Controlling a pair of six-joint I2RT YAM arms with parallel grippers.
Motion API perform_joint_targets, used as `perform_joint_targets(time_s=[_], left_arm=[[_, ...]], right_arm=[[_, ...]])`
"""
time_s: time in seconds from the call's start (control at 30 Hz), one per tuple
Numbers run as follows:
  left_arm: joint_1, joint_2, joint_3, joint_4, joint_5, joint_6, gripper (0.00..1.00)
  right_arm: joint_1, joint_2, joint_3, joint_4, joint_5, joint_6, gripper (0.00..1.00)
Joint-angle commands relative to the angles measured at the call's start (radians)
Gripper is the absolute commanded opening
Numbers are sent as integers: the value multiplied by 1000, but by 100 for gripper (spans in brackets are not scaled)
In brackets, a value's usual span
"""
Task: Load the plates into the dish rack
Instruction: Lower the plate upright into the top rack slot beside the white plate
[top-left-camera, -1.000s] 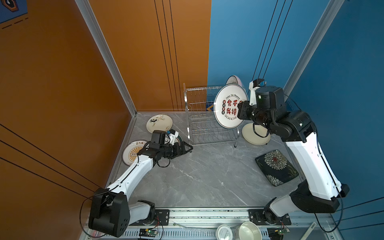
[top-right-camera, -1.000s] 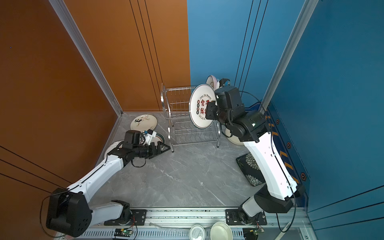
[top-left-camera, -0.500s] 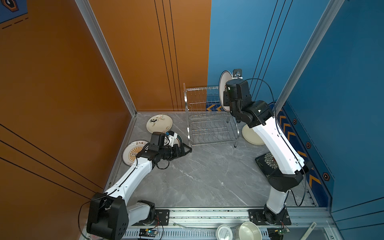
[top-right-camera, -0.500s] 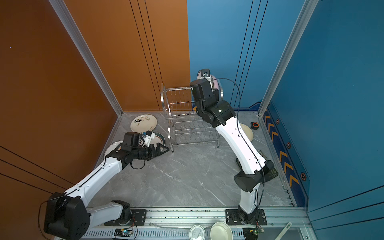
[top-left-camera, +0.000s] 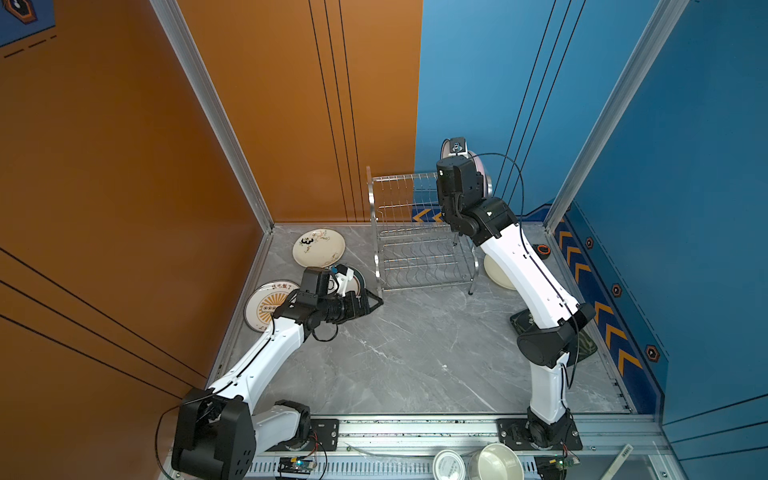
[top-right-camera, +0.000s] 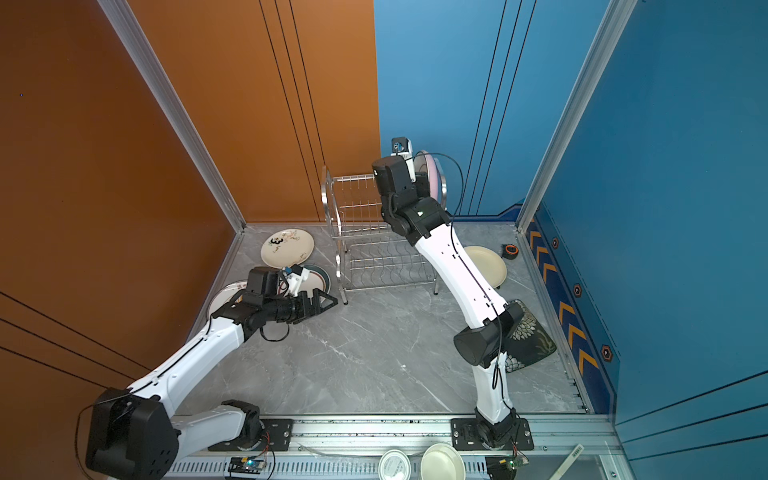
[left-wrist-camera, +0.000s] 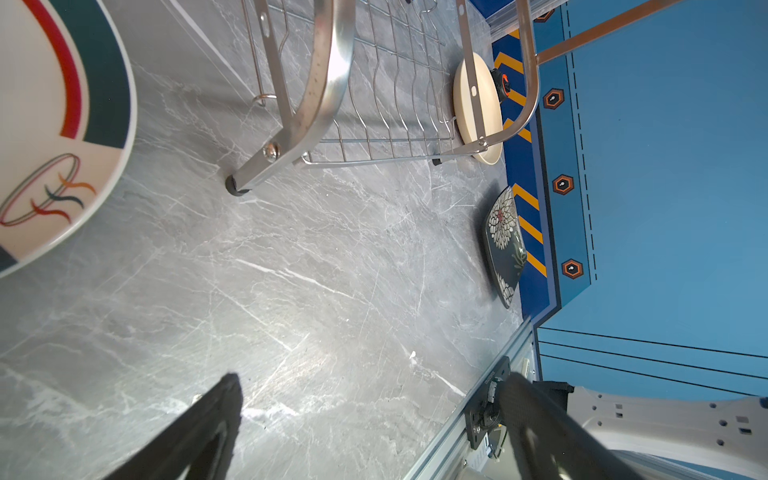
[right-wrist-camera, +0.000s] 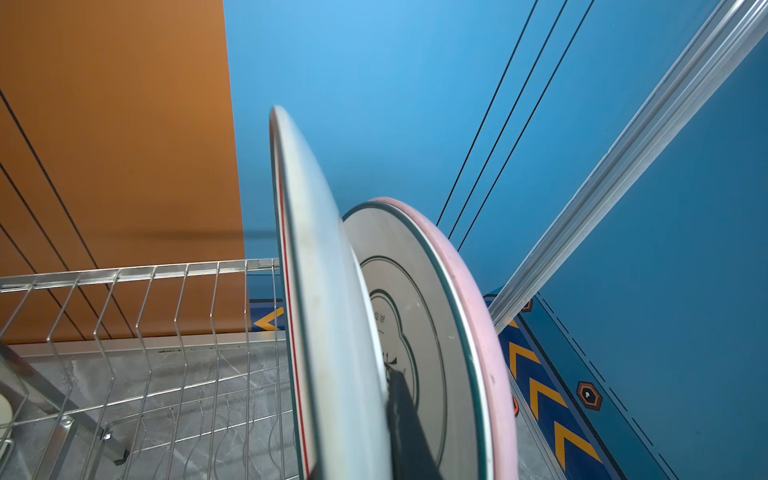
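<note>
The white plate, already edge-on, goes down between the wires next and my right gripper releases it. The open slot beside the green-rimmed plate lies below my gripper.
The dish rack (top-left-camera: 415, 249) (top-right-camera: 374, 249) stands at the back of the grey floor. My right gripper (right-wrist-camera: 368, 399) is shut on a white plate with a dark and red rim (right-wrist-camera: 316, 291), held upright and edge-on over the right end of the top tier. Beside it stand a green-rimmed white plate (right-wrist-camera: 415, 291) and a pink plate (right-wrist-camera: 478, 311) (top-right-camera: 434, 178). My left gripper (top-left-camera: 374, 301) (left-wrist-camera: 374, 384) hangs open and empty near the rack's front left leg. Flat on the floor lie the panda plate (top-left-camera: 318, 248), sunburst plate (top-left-camera: 266, 305), dark-rimmed plate (left-wrist-camera: 54, 124), cream plate (top-right-camera: 486, 266) and black floral plate (top-right-camera: 532, 336).
A cream bowl (top-left-camera: 494, 461) and a round tin lid (top-left-camera: 449, 465) sit on the front rail. A small orange and black object (top-left-camera: 542, 249) lies by the right wall. Orange and blue walls close in three sides.
My right arm has swung the held plate from facing the camera to edge-on, back over the rack's right end beside the standing plates. The left arm has barely moved.
</note>
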Motion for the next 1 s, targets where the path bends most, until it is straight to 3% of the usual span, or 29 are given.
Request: perform_joint_targets(time_s=[0.0,0.6,0.97], left_arm=[[-5,-25,-16,-15,-22,4,98],[-6,-69,-41,-19,-51,-17,98],[-8,-63,-25,-33,-54,-17,98]], right_arm=[[-11,9,32,63,28,-1,0],[-32,27,-42,21,-28,82,0],[-32,-7,-82,15,-50,91,21]])
